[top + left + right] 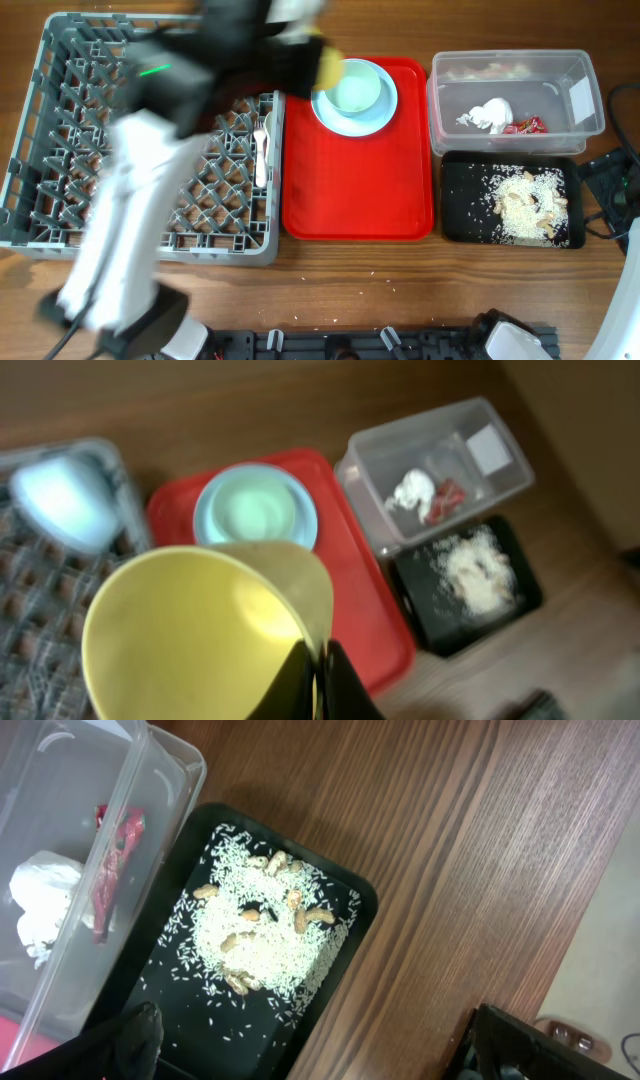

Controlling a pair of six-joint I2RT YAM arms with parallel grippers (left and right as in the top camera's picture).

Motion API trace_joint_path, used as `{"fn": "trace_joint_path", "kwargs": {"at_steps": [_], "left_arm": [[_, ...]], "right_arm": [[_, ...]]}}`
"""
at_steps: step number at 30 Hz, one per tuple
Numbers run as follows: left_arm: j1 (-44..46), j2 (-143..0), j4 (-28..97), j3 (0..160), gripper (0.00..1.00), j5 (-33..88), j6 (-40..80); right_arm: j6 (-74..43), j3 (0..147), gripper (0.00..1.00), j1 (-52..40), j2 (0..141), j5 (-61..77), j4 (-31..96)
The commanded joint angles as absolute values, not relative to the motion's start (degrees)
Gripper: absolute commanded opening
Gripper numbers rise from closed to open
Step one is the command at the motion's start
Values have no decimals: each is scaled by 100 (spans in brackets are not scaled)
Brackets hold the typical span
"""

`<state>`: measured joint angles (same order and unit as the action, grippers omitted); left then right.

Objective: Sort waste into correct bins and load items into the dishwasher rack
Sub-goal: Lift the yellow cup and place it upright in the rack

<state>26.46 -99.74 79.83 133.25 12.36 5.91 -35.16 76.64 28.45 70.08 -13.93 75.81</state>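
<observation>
I need to move my left gripper to the left in the overhead view next, and down onto the rack wires (224,140) (42,588) beside the white fork, because they are empty.
My left gripper (320,672) is shut on the rim of the yellow cup (200,630) and holds it in the air over the red tray's far left corner, next to the rack (140,150); the cup also shows in the overhead view (328,65). A pale green bowl (357,93) sits on a pale blue plate (335,118) on the tray. A blue bowl (65,500) lies in the rack, with the white fork and spoon (262,140). The napkin (490,114) and wrapper (526,126) lie in the clear tub (580,90). Rice scraps (525,200) lie in the black tray (460,215). My right gripper (310,1045) is open and empty to the right of the black tray.
The flat red serving tray (355,190) lies between the rack and the bins. My left arm (130,220) crosses over the rack. Cables (610,175) lie at the right table edge. Loose rice grains (375,275) dot the black tray.
</observation>
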Motion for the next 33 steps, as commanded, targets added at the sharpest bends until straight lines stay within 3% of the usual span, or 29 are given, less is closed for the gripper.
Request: {"fn": "trace_joint_path", "kwargs": {"at_steps": [1, 3, 4, 7, 11, 15, 24, 26, 28, 29, 30, 33], "left_arm": [[1297, -9968, 8934, 13231, 4, 2956, 493], [497, -10075, 9430, 13054, 4, 4322, -397], [-80, -10175, 9568, 12637, 4, 5594, -1142], [-633, -10353, 9472, 11568, 4, 6882, -2143], [-985, -10718, 7870, 9625, 4, 8119, -2324], [-1363, -11609, 6414, 8683, 4, 8248, -1559], [-2137, -12223, 6326, 8906, 6, 6963, -1070], [-2250, -12140, 6344, 9019, 25, 6635, -760], [-2316, -11968, 6340, 9089, 38, 6436, -652], [-2329, -11854, 6340, 9172, 58, 6287, -635], [-2333, -11760, 6342, 9271, 100, 6071, -489], [-2316, -10903, 6469, 9795, 99, 5011, 252]], "right_arm": [[-3603, 7719, 100, 2858, 7002, -1387, 7568], [-3603, 7719, 100, 2858, 7002, -1387, 7568], [-3605, 7719, 100, 2858, 7002, -1387, 7568], [-3605, 7719, 100, 2858, 7002, -1387, 7568], [-3601, 7719, 100, 2858, 7002, -1387, 7568], [-3601, 7719, 100, 2858, 7002, -1387, 7568], [-3601, 7719, 100, 2858, 7002, -1387, 7568], [-3601, 7719, 100, 2858, 7002, -1387, 7568], [-3603, 7719, 100, 2858, 7002, -1387, 7568], [-3601, 7719, 100, 2858, 7002, -1387, 7568], [-3603, 7719, 100, 2858, 7002, -1387, 7568], [-3603, 7719, 100, 2858, 7002, -1387, 7568]]}}
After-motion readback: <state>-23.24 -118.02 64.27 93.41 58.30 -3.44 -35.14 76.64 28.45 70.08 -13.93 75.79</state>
